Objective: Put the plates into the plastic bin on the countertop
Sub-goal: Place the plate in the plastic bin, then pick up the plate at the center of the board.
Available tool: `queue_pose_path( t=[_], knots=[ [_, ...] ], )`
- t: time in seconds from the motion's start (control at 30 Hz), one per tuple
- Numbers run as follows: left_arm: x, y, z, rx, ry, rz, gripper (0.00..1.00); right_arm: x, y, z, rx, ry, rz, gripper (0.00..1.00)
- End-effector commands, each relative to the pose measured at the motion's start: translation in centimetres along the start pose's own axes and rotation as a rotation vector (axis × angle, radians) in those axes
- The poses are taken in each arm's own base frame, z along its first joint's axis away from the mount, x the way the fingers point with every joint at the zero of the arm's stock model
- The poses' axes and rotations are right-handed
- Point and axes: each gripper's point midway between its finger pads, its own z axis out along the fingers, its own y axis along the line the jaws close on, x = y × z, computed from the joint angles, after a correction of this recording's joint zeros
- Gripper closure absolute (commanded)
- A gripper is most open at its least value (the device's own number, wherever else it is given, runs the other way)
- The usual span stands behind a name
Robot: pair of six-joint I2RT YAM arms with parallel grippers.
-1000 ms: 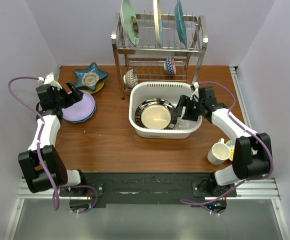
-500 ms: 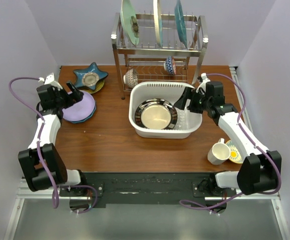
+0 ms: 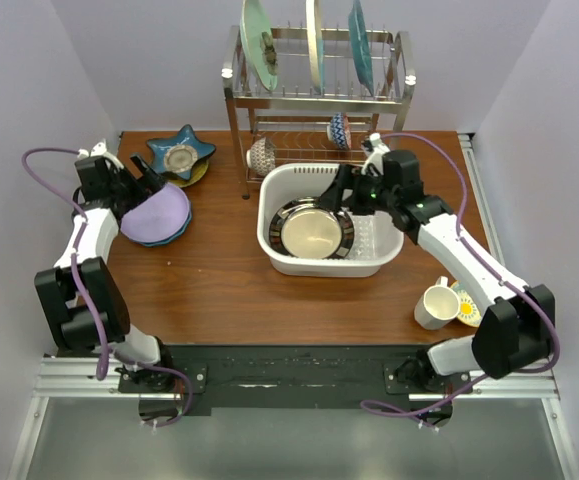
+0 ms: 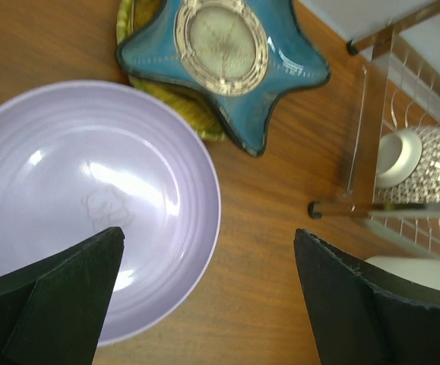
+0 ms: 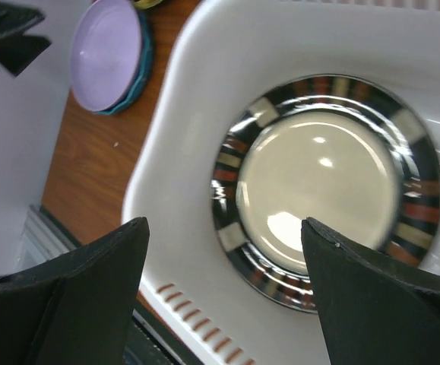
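The star-shaped plate's point by the lavender plate's far rim (image 3: 160,170) (image 4: 134,61) is outward of the fingers and below them, so the left gripper should move outward and down there next.
A lavender plate (image 3: 157,213) (image 4: 90,205) lies on a blue plate at the left of the countertop (image 3: 209,280). Behind it a blue star-shaped plate (image 3: 180,152) (image 4: 220,53) rests on a yellow-green one. My left gripper (image 3: 145,181) (image 4: 208,234) hangs open over the lavender plate's far rim, holding nothing. A black and cream patterned plate (image 3: 314,228) (image 5: 318,182) lies flat in the white plastic bin (image 3: 269,235) (image 5: 182,152). My right gripper (image 3: 345,190) (image 5: 224,223) stands open and empty above the bin's back part.
A steel wire rack (image 3: 314,100) stands behind the bin with three big upright plates on top and two bowls (image 3: 262,155) below. A cream mug (image 3: 435,303) and a small saucer (image 3: 466,300) sit at the front right.
My right gripper has drawn back from the patterned plate, which stays in the bin, and swung toward the back left. My left gripper has shifted slightly toward the far side.
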Motion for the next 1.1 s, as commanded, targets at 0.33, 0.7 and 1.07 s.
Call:
queue_pose_path(
  t=[0.33,0.7,1.07],
  knots=[
    [-4.7,-0.1,3.5,-0.039,-0.024,-0.109,0.04,1.2,13.2,5.6,-0.295,0.059,-0.041,0.16],
    [-4.8,0.6,7.0,-0.040,0.016,-0.154,0.07,4.2,18.7,8.5,-0.385,0.130,-0.047,0.16],
    [-4.3,1.2,10.6,-0.024,0.068,-0.199,0.14,6.4,19.9,9.5,-0.403,0.178,-0.042,0.17]
  ],
)
